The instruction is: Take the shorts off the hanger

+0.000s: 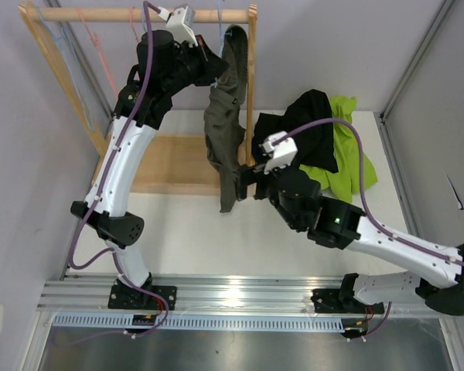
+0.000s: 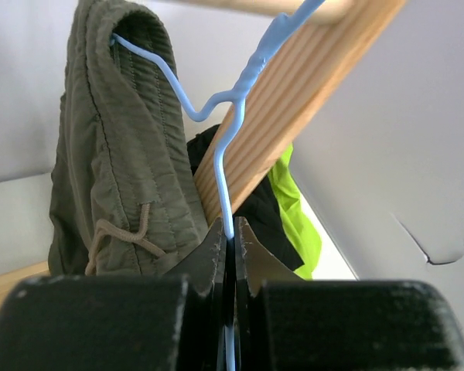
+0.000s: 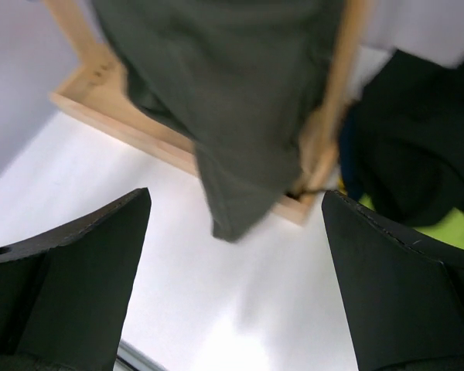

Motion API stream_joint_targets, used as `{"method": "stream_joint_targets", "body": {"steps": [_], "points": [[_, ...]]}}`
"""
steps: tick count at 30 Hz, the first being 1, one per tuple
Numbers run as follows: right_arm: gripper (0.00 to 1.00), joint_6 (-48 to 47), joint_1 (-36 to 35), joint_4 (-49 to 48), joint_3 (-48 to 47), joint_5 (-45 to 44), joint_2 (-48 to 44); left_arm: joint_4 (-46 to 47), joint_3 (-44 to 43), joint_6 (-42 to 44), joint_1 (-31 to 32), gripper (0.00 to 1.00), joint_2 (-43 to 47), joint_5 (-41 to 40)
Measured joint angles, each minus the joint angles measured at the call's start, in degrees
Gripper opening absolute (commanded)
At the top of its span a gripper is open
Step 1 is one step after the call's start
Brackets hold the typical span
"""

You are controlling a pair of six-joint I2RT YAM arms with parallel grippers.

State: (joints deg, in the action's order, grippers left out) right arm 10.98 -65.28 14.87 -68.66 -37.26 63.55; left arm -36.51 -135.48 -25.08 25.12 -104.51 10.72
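The shorts' lower end hangs free before the open fingers. My right gripper moves outward and to the left in the top view onto that cloth next.
The olive-grey shorts hang on a light blue wire hanger at the right end of the wooden rack. My left gripper is up by the rail, shut on the hanger's wire just beside the shorts' waistband. My right gripper is open and empty just in front of the shorts' lower hem, not touching it. Black shorts and lime green shorts lie piled on the table to the right. The orange and navy shorts are mostly out of view, with just a bit showing at the left edge of the pile, beside the rack's right post.
The rack's top rail carries empty pink and pale blue hangers at the left. Its right post stands right beside the hanging shorts, and its flat base lies under them. Walls close in on both sides.
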Motion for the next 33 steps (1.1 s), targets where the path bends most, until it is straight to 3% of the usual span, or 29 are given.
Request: {"method": "stream_joint_targets", "body": {"steps": [8,16,18,19,21,22,27,33], "points": [[0.99,-6.9,-5.8,-7.1,-14.0,-0.7,15.6,-1.2,-1.2,0.0,0.0,0.00,3.0,0.0],[0.97,-11.2,-5.2,-14.4,-15.1,0.1,24.0,-3.0,-1.1,0.0,0.0,0.00,7.2,0.0],[0.83,-11.7,-4.0,-16.0,-15.2,0.4,26.0,-3.2,0.0,0.0,0.0,0.00,8.9,0.0],[0.54,-11.8,-3.3,-16.6,-15.2,0.7,26.8,-3.3,0.9,0.0,0.0,0.00,10.1,0.0],[0.23,-12.4,-2.2,-17.5,-15.2,1.1,28.2,-3.5,2.4,0.0,0.0,0.00,12.0,0.0],[0.02,-12.4,-1.8,-17.9,-15.2,1.3,28.7,-3.6,3.0,0.0,0.0,0.00,12.9,-0.1],[0.00,-11.8,-3.8,-19.5,-14.8,-0.1,28.8,-3.7,3.1,0.4,0.0,0.00,14.4,-1.4],[0.00,-9.7,-13.8,-19.2,-11.1,-7.6,26.5,-4.9,3.2,2.3,0.0,0.00,14.3,-5.3]]}}
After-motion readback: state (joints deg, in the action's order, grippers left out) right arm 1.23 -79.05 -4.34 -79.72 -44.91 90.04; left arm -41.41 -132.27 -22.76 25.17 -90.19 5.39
